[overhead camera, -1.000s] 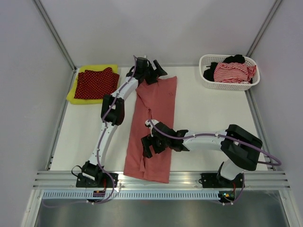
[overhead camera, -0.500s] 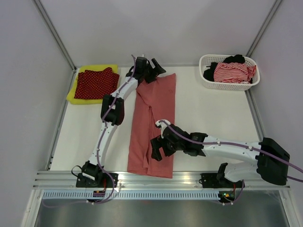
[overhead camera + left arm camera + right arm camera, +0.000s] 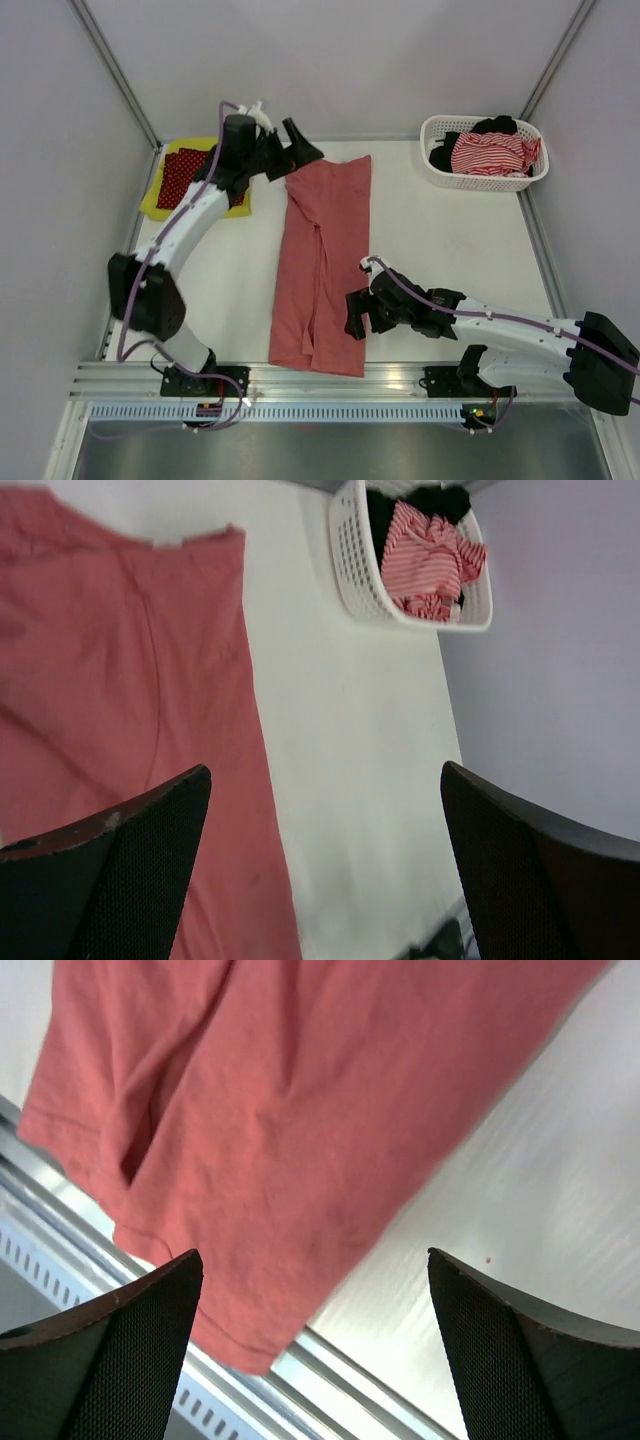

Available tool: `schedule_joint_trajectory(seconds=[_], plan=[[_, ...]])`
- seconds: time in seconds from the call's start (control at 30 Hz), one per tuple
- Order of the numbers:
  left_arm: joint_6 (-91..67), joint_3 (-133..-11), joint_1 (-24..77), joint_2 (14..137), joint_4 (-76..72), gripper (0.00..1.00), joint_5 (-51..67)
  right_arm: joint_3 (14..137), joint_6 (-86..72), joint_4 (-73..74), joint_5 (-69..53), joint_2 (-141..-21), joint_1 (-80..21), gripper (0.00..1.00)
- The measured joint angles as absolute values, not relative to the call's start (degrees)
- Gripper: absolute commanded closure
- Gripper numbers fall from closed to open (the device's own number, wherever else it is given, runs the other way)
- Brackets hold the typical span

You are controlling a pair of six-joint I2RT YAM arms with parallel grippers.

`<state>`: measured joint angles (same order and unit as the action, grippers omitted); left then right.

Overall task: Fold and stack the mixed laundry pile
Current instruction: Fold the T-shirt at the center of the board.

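Observation:
The left gripper moves back and down onto the folded shirt's near corner (image 3: pixel 275 357) next, since my right gripper stands opposite.
The salmon-pink shirt (image 3: pixel 322 265) lies folded lengthwise in a long strip down the table's middle; it also shows in the left wrist view (image 3: pixel 110 710) and the right wrist view (image 3: pixel 290 1110). My left gripper (image 3: pixel 295 152) is open and empty above the strip's far left corner. My right gripper (image 3: pixel 355 315) is open and empty at the strip's near right edge. The dark red white-dotted cloth (image 3: pixel 185 170) lies folded on the yellow-green garment (image 3: pixel 160 200) at the far left. The red-white striped piece (image 3: pixel 488 152) and black piece (image 3: pixel 495 125) sit in the basket.
The white perforated basket (image 3: pixel 440 172) stands at the far right corner, also in the left wrist view (image 3: pixel 355 570). A metal rail (image 3: pixel 340 385) runs along the table's near edge. Grey walls close in left, right and back.
The left arm swung left, its gripper lifting off the shirt's far edge. The right gripper moved right and nearer, off the shirt to its near right edge. The shirt lies flatter.

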<state>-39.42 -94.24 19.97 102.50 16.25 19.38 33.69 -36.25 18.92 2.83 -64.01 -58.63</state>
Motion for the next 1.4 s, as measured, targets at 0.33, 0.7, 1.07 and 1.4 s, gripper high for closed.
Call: schedule_joint_trajectory(seconds=[0.33,0.7,1.07,1.4], plan=[[-45.36,-31.64,28.75,61.89,24.51,0.00,18.59,27.88,-37.60,18.46,-9.32,-59.42,-64.69,0.02],[-54.00,-16.38,30.33,32.84,40.07,0.32,20.45,26.44,-47.77,17.39,-2.31,-63.11,-77.45,0.07],[-53.43,-13.80,30.35,39.31,40.64,0.59,22.81,27.16,-54.24,15.07,3.73,-67.31,-80.42,0.33],[-52.56,-12.84,30.37,42.63,35.83,0.98,26.00,27.57,-56.18,17.72,7.86,-68.69,-80.51,0.88]])
